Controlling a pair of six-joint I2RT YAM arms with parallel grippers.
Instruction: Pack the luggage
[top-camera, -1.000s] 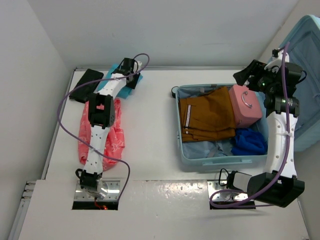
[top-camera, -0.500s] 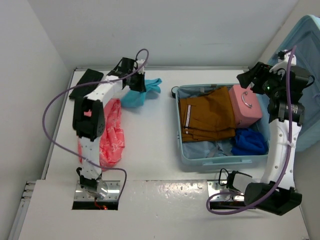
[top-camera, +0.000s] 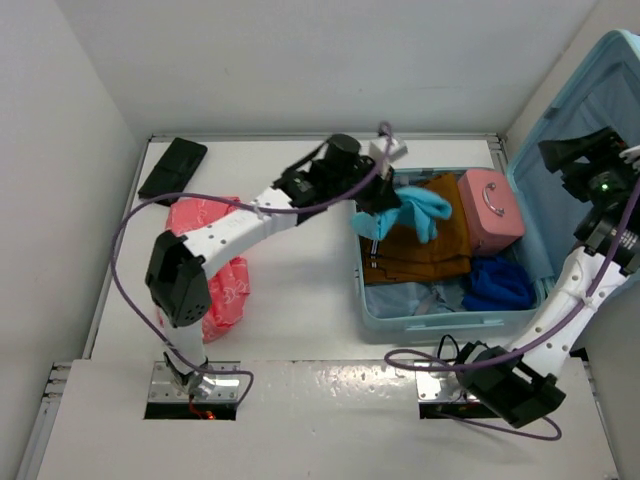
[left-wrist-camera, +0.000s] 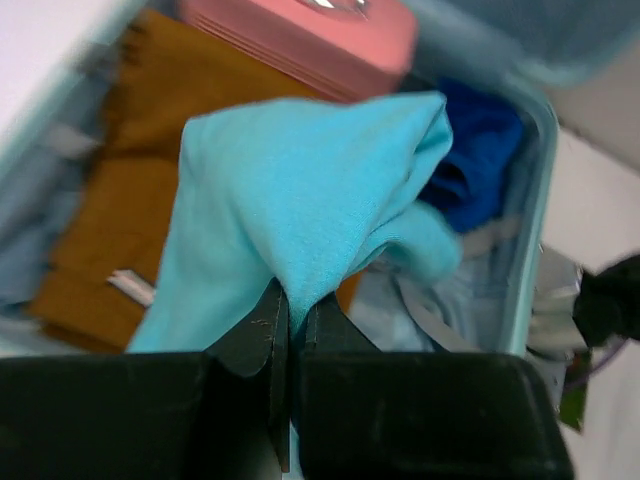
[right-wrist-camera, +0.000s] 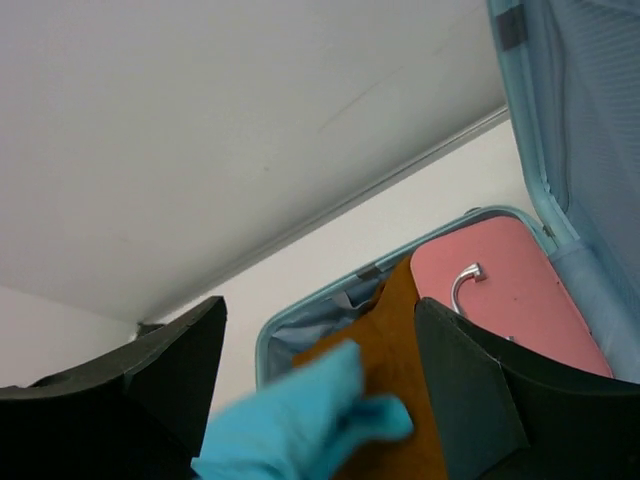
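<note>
The left gripper needs to carry the light blue cloth back next and down into the luggage's near part (top-camera: 412, 299) (left-wrist-camera: 412, 304), beside the dark blue cloth.
The luggage (top-camera: 440, 322) lies open at the right of the table, its lid (top-camera: 590, 90) standing up behind my right arm. Inside are an orange-brown garment (top-camera: 425, 255), a small pink case (top-camera: 490, 210) and a dark blue cloth (top-camera: 497, 283). My left gripper (top-camera: 385, 205) hangs over the luggage's back left corner, shut on a light blue cloth (top-camera: 425, 210) that droops over the orange garment. In the left wrist view the jaws (left-wrist-camera: 290, 310) pinch a fold of that cloth (left-wrist-camera: 300, 190). My right gripper (top-camera: 578, 152) is open and empty, high beside the lid.
A red-pink patterned bag (top-camera: 220, 275) lies on the left of the table under the left arm. A flat black item (top-camera: 172, 168) sits at the back left corner. Walls close the table at the back and left.
The left gripper shut on the light blue cloth at the back left and swung it right, over the luggage. The right arm drew back and up toward the lid.
</note>
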